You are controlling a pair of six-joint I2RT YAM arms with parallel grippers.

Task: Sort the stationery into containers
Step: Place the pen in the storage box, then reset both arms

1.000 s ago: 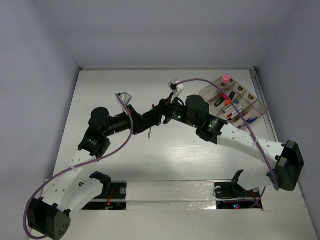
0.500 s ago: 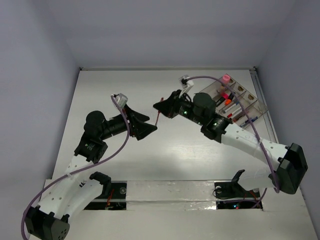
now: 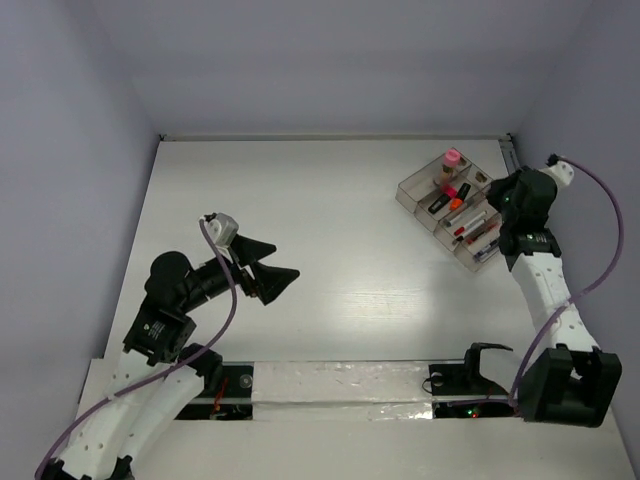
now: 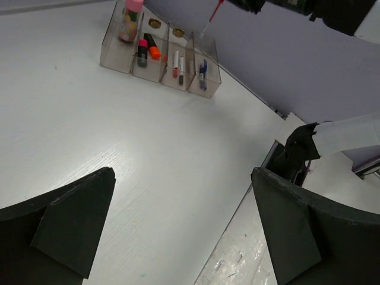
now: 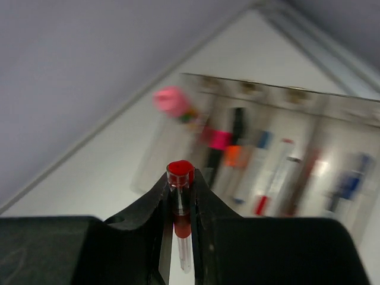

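The thin red pen in my right gripper will next go back and down over the clear tray's end section (image 3: 485, 247) (image 5: 344, 177), since blue pens already lie there.
My right gripper (image 5: 180, 176) is shut on a thin red pen (image 5: 180, 199), its red cap end sticking up between the fingers. It hangs over the clear compartment tray (image 5: 178, 136), blurred behind it, which holds pens, an orange-red marker (image 5: 232, 155) and the pink-capped bottle (image 5: 171, 100). From above, the right gripper (image 3: 497, 197) is at the tray's (image 3: 408, 189) right side, at the table's far right. In the left wrist view the red pen (image 4: 212, 12) dangles above the tray (image 4: 113, 56). My left gripper (image 3: 286, 259) is open and holds nothing, high over bare table at the left (image 4: 183, 173).
Purple cables (image 3: 225, 300) loop off both wrists. The right arm's base (image 4: 297, 154) and a taped strip (image 3: 350, 380) lie along the near table edge. Grey walls close in the table at the back and on both sides.
The red pen passed from the left gripper to the right. The right arm swung it from mid-table to over the tray. The left gripper opened and drew back leftward.
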